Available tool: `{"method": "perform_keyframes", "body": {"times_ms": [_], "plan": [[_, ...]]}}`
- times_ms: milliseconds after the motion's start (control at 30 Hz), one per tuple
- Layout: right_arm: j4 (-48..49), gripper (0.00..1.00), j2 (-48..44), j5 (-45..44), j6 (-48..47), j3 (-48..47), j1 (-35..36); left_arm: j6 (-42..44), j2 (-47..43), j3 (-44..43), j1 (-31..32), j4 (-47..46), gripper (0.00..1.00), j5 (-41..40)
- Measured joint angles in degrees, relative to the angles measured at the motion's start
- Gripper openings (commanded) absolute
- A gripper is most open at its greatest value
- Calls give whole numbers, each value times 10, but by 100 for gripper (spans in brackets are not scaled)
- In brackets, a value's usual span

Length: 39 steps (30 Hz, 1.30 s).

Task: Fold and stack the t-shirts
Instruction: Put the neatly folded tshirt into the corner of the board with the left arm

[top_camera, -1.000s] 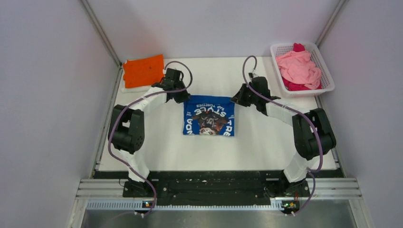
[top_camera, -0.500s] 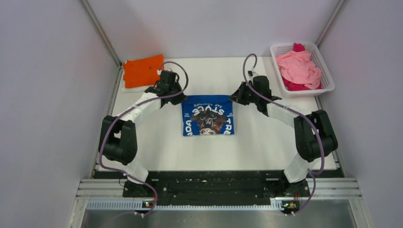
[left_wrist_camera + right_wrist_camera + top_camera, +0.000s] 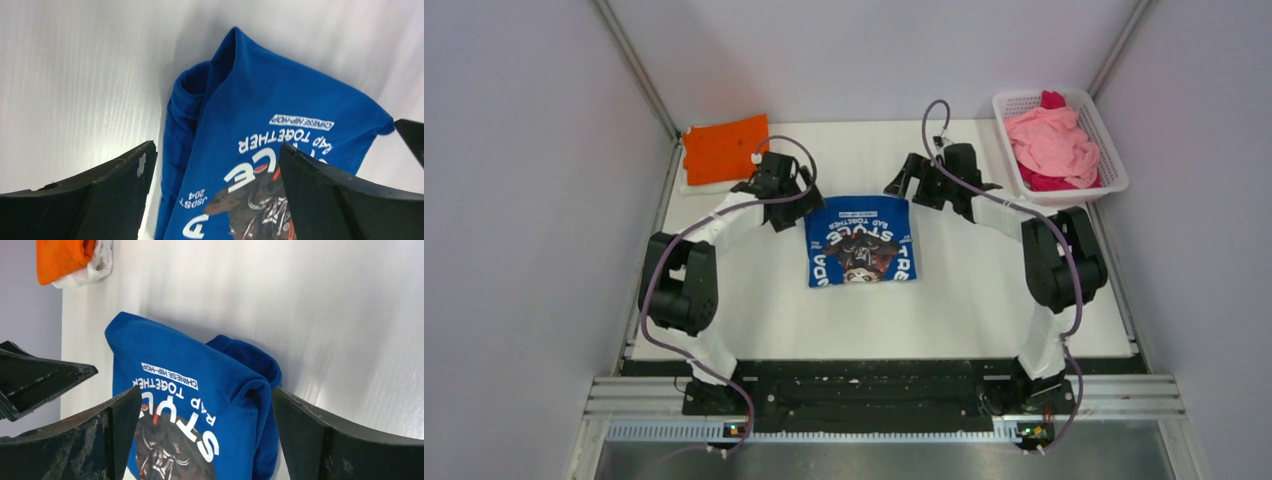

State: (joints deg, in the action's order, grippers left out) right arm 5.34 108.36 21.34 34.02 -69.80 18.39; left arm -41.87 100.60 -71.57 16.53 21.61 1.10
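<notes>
Next, my left gripper needs to draw back and down to pinch the blue tee's layered side edge, since that edge lies below it, between its open fingers.
A royal-blue t-shirt with white lettering and a dark chest graphic lies folded into a rectangle mid-table. The left wrist view shows this blue tee under my left gripper, whose jaws stand wide apart with nothing between them. My left gripper hovers at the tee's far-left corner. The right gripper is at the far-right corner. It is also open, and the blue shirt lies below the right gripper. An orange tee lies folded at the far left. Pink and magenta tees are heaped in a basket.
The white mesh basket stands at the far right corner. Under the orange tee a white cloth shows. Grey walls close in the table on three sides. Both arms arch over the table's left and right flanks.
Both grippers have opened and let go of the blue tee's far corners. The tee now lies flat, and the right gripper has shifted left and farther back.
</notes>
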Motion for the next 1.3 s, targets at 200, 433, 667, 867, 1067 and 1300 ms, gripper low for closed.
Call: {"method": "perform_keyframes", "body": {"times_ms": [200,433,667,867,1067,1300], "plan": [[-3,99,-87,-29,-5,50,-1,15,-41,45,0,-11,97,34],[-7,99,-272,-61,-3,205,-1,34,-4,71,0,-19,85,65],[-22,99,-377,-80,5,274,-2,44,33,73,11,-41,39,85],[-18,99,-393,-82,10,279,-2,44,60,52,33,-34,0,70],[-17,99,-393,-78,7,282,-2,53,80,-7,50,23,0,-33],[-1,99,-393,-80,-4,297,-2,105,95,-106,48,84,0,-225]]}}
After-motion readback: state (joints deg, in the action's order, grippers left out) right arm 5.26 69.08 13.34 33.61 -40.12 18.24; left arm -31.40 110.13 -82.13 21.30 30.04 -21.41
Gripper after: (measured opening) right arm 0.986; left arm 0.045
